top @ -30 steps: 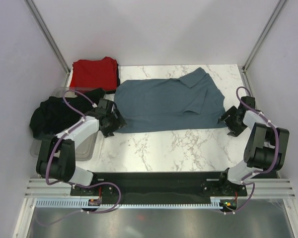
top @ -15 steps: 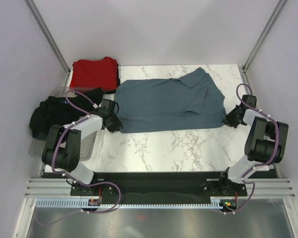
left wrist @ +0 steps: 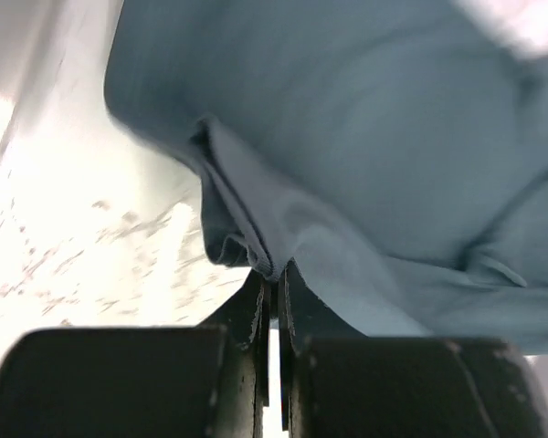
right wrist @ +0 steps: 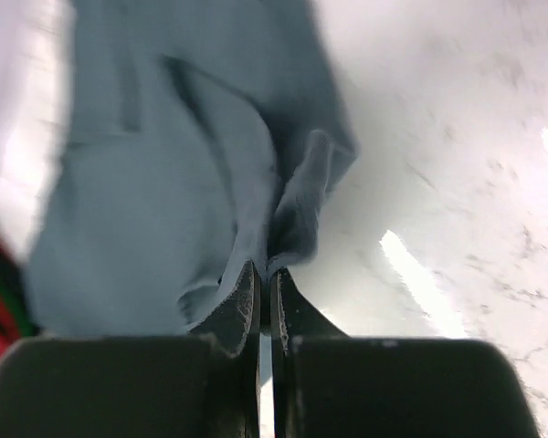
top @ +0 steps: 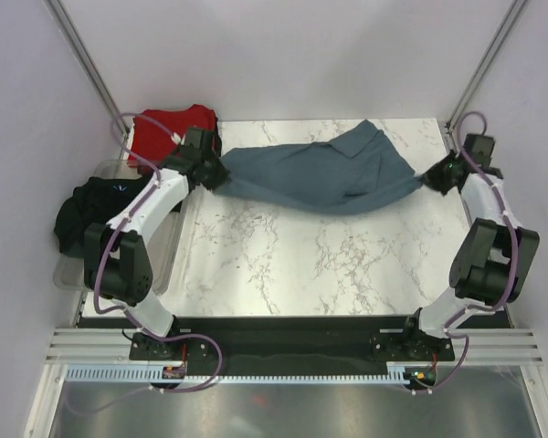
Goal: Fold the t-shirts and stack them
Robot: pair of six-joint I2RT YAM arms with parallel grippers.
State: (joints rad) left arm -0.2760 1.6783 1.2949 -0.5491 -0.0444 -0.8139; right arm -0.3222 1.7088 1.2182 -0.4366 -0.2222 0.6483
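Observation:
The right gripper lifts next, then moves back and down to let go on the bare marble below it, nearer my base, because the t-shirt sags.
The slate blue-grey t-shirt (top: pixel 315 173) hangs stretched above the marble table between both arms, sagging in the middle. My left gripper (top: pixel 216 175) is shut on its left edge, and the pinched cloth (left wrist: pixel 256 246) bunches at the fingertips. My right gripper (top: pixel 431 179) is shut on its right edge, where the cloth (right wrist: pixel 283 228) folds at the jaws. The red t-shirt (top: pixel 169 132) lies folded at the back left. A black t-shirt (top: pixel 96 212) is heaped at the left.
A clear grey plastic tray (top: pixel 164 260) sits at the left edge under the black heap. Metal frame posts (top: pixel 91 78) stand at the back corners. The marble tabletop (top: pixel 320 265) runs from the hanging shirt to the arm bases.
Both grippers closed on the blue-grey t-shirt's near corners, then lifted and carried them toward the back. The shirt went from lying flat to hanging stretched between them.

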